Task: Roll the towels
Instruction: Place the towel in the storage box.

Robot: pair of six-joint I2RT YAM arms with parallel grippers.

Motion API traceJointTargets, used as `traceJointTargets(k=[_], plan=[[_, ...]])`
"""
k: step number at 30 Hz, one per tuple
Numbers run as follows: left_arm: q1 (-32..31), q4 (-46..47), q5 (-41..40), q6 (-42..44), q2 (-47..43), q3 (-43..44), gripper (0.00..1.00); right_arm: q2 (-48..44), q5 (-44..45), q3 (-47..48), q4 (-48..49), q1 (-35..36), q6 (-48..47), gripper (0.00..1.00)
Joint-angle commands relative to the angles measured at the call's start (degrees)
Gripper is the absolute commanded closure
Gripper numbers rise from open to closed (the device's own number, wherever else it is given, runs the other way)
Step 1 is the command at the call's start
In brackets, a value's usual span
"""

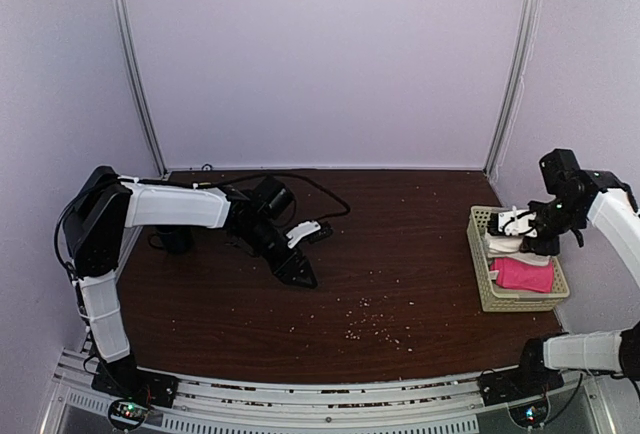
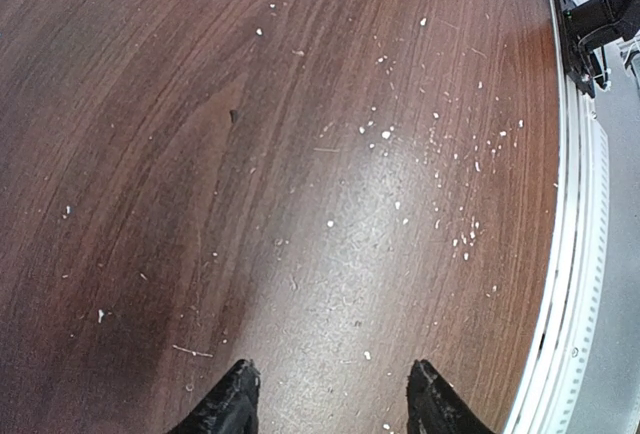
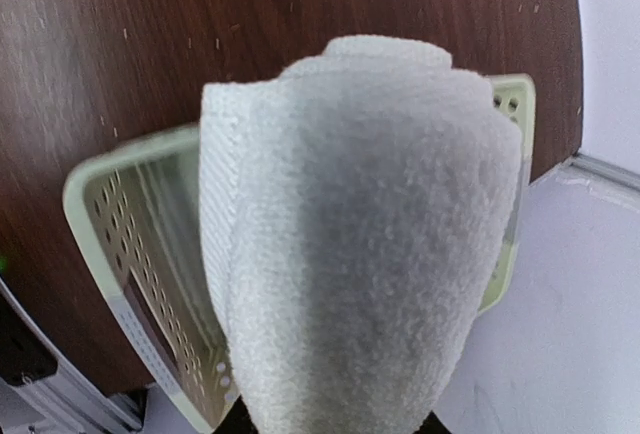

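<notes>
My right gripper draws back and comes down into the basket's near end next, since this slot beside the pink towel lies below it, toward my base.
A rolled cream towel fills the right wrist view, and my right gripper is shut on it just above the pale green basket. In the top view the cream towel hangs over the basket's far half. A bright pink towel lies rolled inside the basket's near half. The towel hides the right fingertips in the wrist view. My left gripper hovers low over the bare table left of centre. It stands open with only wood between its black fingertips.
The perforated basket wall sits close to the table's right edge. Pale crumbs are scattered over the dark wooden table. A black cable trails behind the left arm. A metal rail runs along the near edge.
</notes>
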Motion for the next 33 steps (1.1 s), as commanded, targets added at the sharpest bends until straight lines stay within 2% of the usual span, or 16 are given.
traceJointTargets(k=[1,7,13,20,25,27,29,33], plan=[[0.1,1.0,0.9,1.2,-1.9,0.0,0.48,-0.2,2.2,-4.5,0.0,-12.8,-15.8,0.92],[0.1,1.0,0.1,1.2,-1.9,-0.4,0.49,1.7,0.2,-10.2,7.6,-22.1,-25.1,0.92],[0.1,1.0,0.0,1.1,-1.1,-0.2,0.49,1.4,-1.9,-14.7,9.4,-22.5,-31.0,0.92],[0.1,1.0,0.2,0.9,-0.1,0.1,0.49,2.1,0.6,-24.0,15.1,-22.4,-36.6,0.89],[0.1,1.0,0.2,0.7,0.5,0.3,0.5,4.0,1.7,-26.3,18.8,-22.4,-35.9,0.87],[0.1,1.0,0.2,0.6,0.7,0.4,0.5,5.2,0.4,-24.9,18.5,-22.4,-35.1,0.83],[0.1,1.0,0.5,0.6,0.9,0.6,0.5,6.5,-0.8,-23.4,17.5,-22.4,-34.3,0.73],[0.1,1.0,0.5,0.5,1.2,0.5,0.5,8.6,2.3,-21.2,13.9,-22.4,-35.7,0.6]])
